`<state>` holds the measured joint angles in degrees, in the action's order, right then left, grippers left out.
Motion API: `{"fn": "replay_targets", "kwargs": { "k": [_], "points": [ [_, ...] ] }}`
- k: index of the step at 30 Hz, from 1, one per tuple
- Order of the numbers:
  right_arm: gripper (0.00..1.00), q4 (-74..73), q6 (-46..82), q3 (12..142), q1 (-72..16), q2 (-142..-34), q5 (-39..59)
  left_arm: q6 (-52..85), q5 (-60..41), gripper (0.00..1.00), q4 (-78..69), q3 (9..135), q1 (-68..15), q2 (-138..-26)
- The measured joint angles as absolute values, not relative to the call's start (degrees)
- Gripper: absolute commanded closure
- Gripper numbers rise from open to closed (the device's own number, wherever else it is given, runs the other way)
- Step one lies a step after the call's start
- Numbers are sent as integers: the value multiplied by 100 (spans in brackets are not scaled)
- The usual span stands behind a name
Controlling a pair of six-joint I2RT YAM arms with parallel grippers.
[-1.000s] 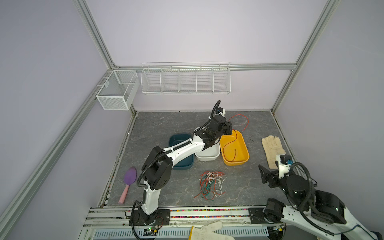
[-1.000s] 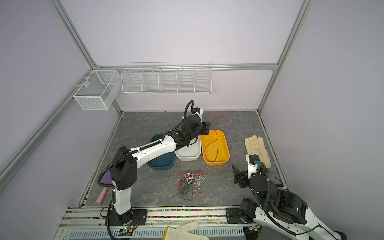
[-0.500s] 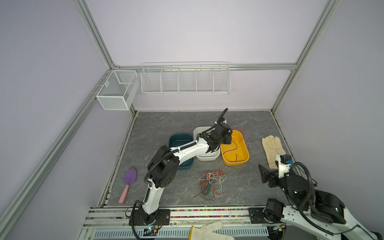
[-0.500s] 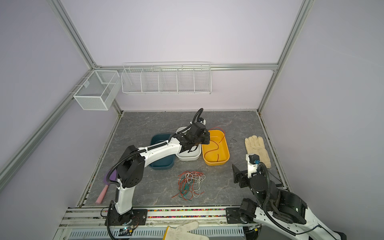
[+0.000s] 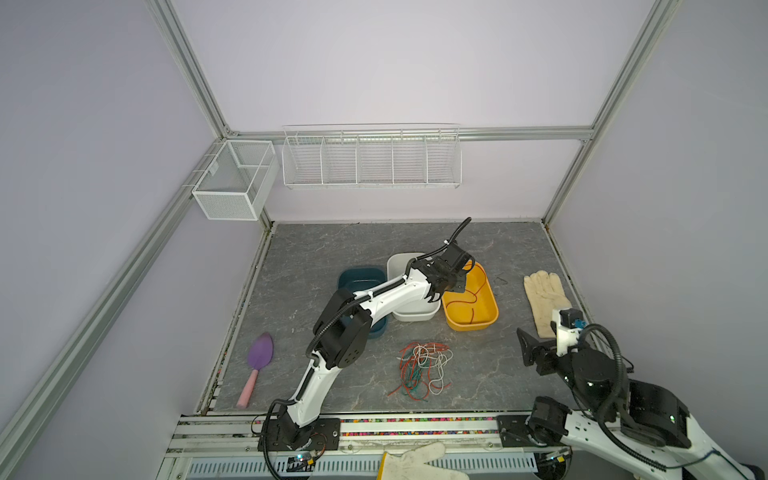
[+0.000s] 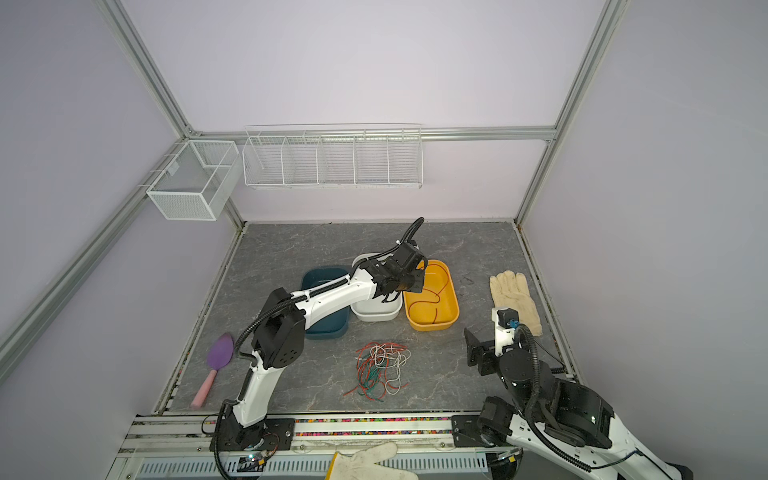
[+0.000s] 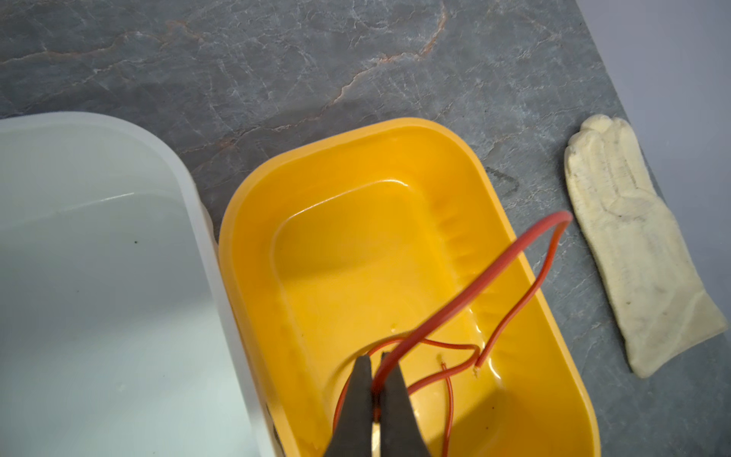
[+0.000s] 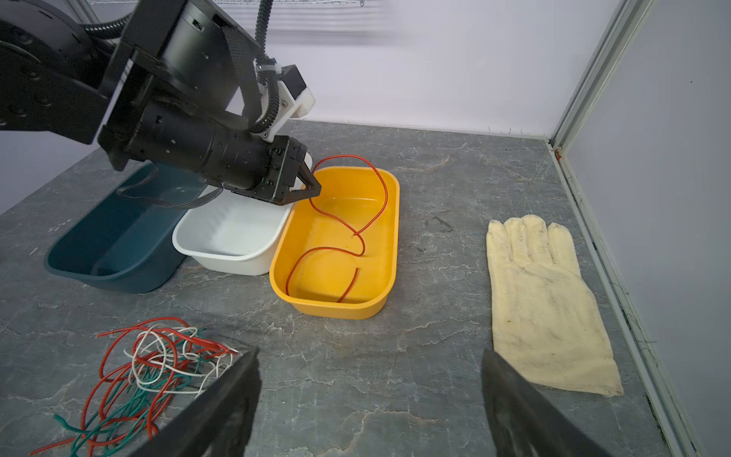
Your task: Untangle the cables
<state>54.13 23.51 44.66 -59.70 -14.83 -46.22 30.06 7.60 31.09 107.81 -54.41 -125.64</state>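
Note:
The bottom of the yellow tray is below my left gripper and the red cable's curls already rest there, so my left gripper needs to go down a little more next and let go of the cable.
A tangle of red-orange, green and white cables (image 5: 422, 368) (image 6: 380, 365) (image 8: 150, 364) lies on the grey table near the front. One separate red cable (image 8: 344, 221) (image 5: 473, 297) (image 7: 474, 285) curls inside the yellow tray (image 5: 471, 326) (image 8: 332, 308). My left gripper (image 7: 377, 358) (image 8: 316, 190) (image 5: 453, 284) hangs over that tray's left rim, shut on this red cable, which loops up out of the jaws and back down into the tray. My right gripper (image 8: 370, 356) (image 5: 530, 349) stands open low over bare table right of the tangle, holding nothing.
A white tray (image 5: 415, 318) and a dark blue tray (image 5: 359, 272) sit left of the yellow one. A cream glove (image 5: 544, 297) (image 8: 542, 300) lies at the right, a purple trowel (image 5: 257, 361) at the left. Another glove (image 5: 415, 461) rests on the front rail. Wire baskets (image 5: 370, 158) hang on the back wall.
My left gripper has come forward and down from behind the trays to over the yellow tray, bringing the red cable's loop off the table into the tray. The right arm has not moved.

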Motion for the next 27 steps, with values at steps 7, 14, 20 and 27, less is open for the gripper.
{"fn": "replay_targets", "kwargs": {
  "k": [7, 14, 20, 27],
  "points": [
    [12, 5413, 2351, 4466, -5959, -1483, -4622, 2967, 766, 100, 3607, 11052, -5441, -12803],
    [12, 5413, 2351, 4466, -5959, -1483, -4622, 2880, 749, 100, 3955, 11375, -5441, -13096],
    [12, 5413, 2351, 4466, -5937, -1483, -4619, 2768, 753, 86, 4313, 11760, -5441, -13251],
    [12, 5413, 2351, 4466, -5933, -1483, -4604, 2641, 777, 69, 4716, 12293, -5433, -13284]
  ]
}}
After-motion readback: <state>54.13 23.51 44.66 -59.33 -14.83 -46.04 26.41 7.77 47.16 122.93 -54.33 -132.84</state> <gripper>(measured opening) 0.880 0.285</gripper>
